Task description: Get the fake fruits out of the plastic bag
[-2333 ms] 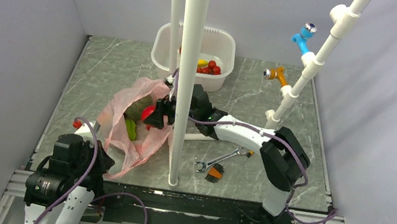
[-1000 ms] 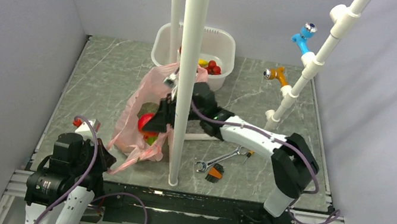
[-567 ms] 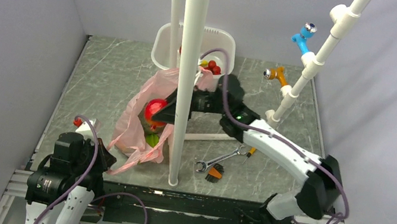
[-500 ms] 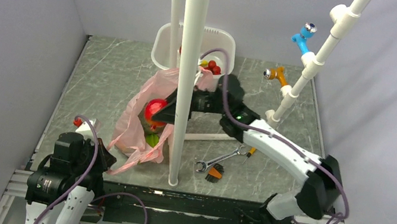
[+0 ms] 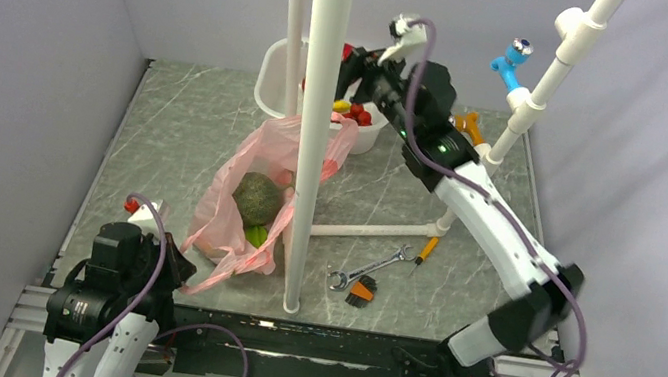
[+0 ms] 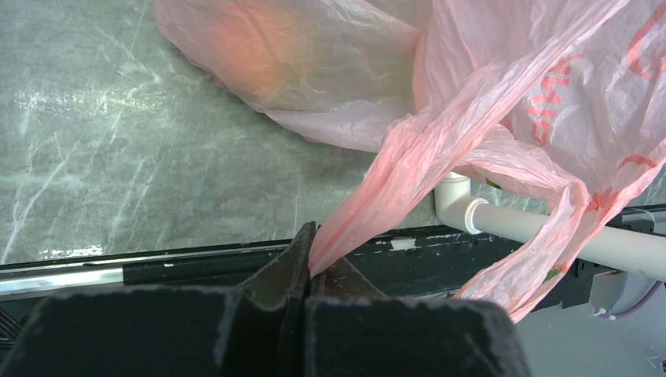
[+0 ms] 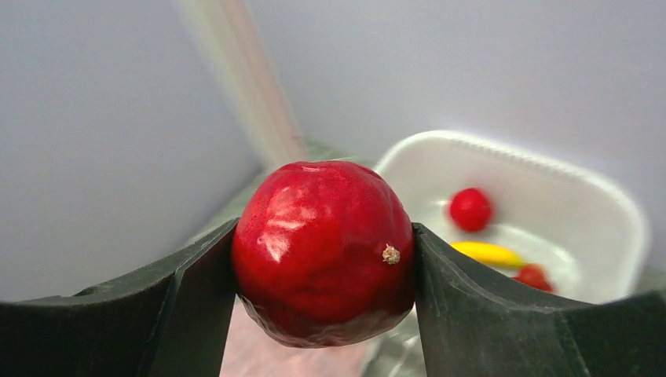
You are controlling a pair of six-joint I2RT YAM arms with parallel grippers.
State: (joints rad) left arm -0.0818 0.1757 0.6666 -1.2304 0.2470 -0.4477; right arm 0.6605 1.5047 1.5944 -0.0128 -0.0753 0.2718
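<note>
My right gripper first moves outward over the white tub (image 5: 270, 77) and tilts downward next, to lower the fruit beside the banana (image 7: 488, 253).
The pink plastic bag (image 5: 247, 170) lies crumpled at the table's left-centre. A dull-green ball (image 5: 257, 199) and a green piece (image 5: 256, 234) show in its mouth. My left gripper (image 6: 312, 253) is shut on the bag's twisted handle (image 6: 393, 169) near the table's front edge. My right gripper (image 7: 323, 232) is raised at the back, near the white tub (image 5: 270, 77). It is shut on a glossy red round fruit (image 7: 322, 251). That fruit shows as a red spot (image 5: 347, 50) beside the pole. In the tub lie a yellow banana (image 7: 488, 253) and red pieces (image 7: 470, 209).
Two white vertical poles (image 5: 312, 124) stand mid-table, hiding part of the bag and tub. A white pipe frame (image 5: 527, 98) with blue and orange fittings rises at the right. A wrench (image 5: 368, 270), an orange-handled brush (image 5: 360, 294) and a screwdriver (image 5: 427, 249) lie right of the poles.
My right arm has lifted the red fruit out of the bag and carried it up and back towards the tub. The dull-green ball now shows in the bag. The left gripper has not moved.
</note>
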